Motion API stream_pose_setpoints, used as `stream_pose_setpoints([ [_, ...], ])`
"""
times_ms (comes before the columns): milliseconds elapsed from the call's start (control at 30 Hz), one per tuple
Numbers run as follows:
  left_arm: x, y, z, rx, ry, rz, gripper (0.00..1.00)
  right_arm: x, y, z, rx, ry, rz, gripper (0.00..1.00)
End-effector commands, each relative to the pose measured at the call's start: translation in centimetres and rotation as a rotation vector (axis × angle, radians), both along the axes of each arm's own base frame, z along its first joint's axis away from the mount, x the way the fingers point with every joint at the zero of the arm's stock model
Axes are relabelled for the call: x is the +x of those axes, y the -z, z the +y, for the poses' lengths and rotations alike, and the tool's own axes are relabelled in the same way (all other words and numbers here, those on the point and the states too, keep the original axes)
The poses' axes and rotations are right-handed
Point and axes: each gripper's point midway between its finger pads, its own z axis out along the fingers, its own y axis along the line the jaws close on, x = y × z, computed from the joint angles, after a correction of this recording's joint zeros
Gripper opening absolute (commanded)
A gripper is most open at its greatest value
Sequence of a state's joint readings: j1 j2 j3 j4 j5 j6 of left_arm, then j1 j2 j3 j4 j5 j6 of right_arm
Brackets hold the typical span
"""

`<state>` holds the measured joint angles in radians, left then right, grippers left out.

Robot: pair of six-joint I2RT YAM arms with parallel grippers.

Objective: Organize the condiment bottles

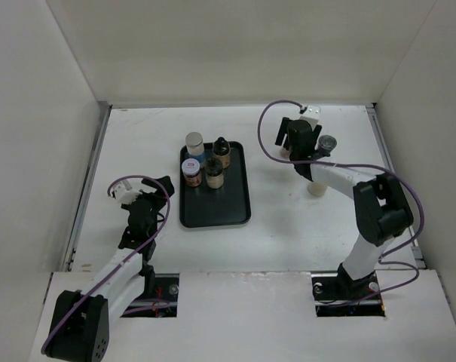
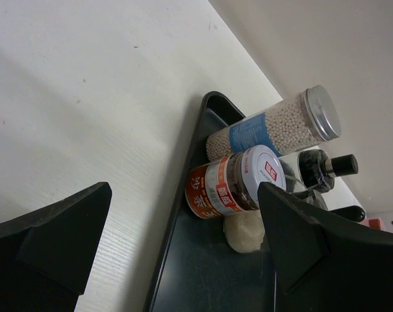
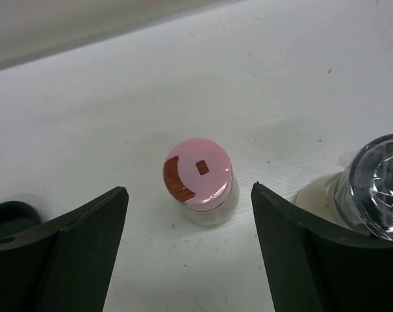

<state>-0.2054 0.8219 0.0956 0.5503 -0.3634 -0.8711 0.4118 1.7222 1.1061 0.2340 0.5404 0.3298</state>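
My right gripper needs to move down over the pink-capped bottle until its open fingers are on either side of the pink cap (image 3: 199, 173) and close there, because the bottle is in line with the gap between them but still below the fingertips.
A black tray (image 1: 216, 207) holds a silver-capped bottle (image 1: 194, 140), a red-labelled jar with a white cap (image 1: 191, 168) and two black-capped bottles (image 1: 221, 151) (image 1: 214, 173). In the left wrist view the silver-capped bottle (image 2: 280, 127) and the red-labelled jar (image 2: 235, 183) stand at the tray's edge. My left gripper (image 1: 146, 188) (image 2: 184, 192) is open and empty, left of the tray. My right gripper (image 1: 301, 147) (image 3: 189, 190) is open above a pink-capped bottle (image 3: 198, 177) that stands below its fingertips, untouched. A dark-grey-capped bottle (image 1: 327, 142) (image 3: 378, 188) stands just right of it. A cream bottle (image 1: 316, 188) stands nearer.
White walls enclose the table on three sides. The right arm's purple cable (image 1: 267, 121) loops over the back right of the table. The tray's near half (image 2: 209, 273) is bare.
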Motion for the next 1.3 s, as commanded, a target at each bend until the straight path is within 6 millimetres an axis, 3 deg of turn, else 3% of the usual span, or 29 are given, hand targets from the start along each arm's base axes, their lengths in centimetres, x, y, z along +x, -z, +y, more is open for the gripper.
stream_pose_setpoints([
  [0, 0.4, -1.9, -0.1, 0.000, -0.005, -0.064, 1.00, 1.9, -0.4, -0.7, -0.028, 0.025, -0.002, 0.84],
  [233, 0.7, -1.6, -0.3, 0.000, 0.004, -0.051, 1.00, 4.0, 1.5, -1.1, -0.032, 0.023, 0.020, 0.77],
  [333, 0.7, -1.4, -0.2, 0.001, -0.004, -0.045, 1.00, 4.5, 1.4, -1.0, -0.041, 0.013, 0.013, 0.67],
  [400, 0.8, -1.4, -0.3, 0.001, 0.005, -0.045, 1.00, 4.7, 1.2, -0.9, -0.040, 0.012, -0.001, 0.55],
  [467, 0.8, -1.7, -0.3, -0.001, 0.005, -0.055, 1.00, 4.4, 0.5, -0.8, -0.030, 0.012, -0.019, 0.44],
  [533, 0.6, -1.8, -0.1, 0.001, -0.004, -0.061, 1.00, 3.5, -1.0, -0.5, -0.027, 0.000, -0.046, 0.40],
  [633, 0.7, -1.6, -0.1, 0.001, -0.004, -0.057, 1.00, 1.1, -3.7, 2.2, 0.000, -0.067, -0.093, 0.39],
  [733, 0.6, -2.0, -0.2, -0.001, -0.001, -0.067, 1.00, -1.7, -5.5, 6.2, 0.040, -0.170, -0.124, 0.39],
  [933, 0.4, -2.2, -0.3, 0.001, 0.004, -0.077, 1.00, -6.8, -6.1, 14.1, 0.073, -0.359, -0.122, 0.39],
  [1067, 0.3, -2.5, -0.1, 0.001, -0.003, -0.087, 1.00, -7.8, -4.9, 17.4, 0.072, -0.426, -0.096, 0.40],
  [1267, 0.2, -2.6, -0.5, -0.001, 0.011, -0.090, 1.00, -7.7, -1.0, 20.7, 0.071, -0.489, -0.036, 0.40],
])
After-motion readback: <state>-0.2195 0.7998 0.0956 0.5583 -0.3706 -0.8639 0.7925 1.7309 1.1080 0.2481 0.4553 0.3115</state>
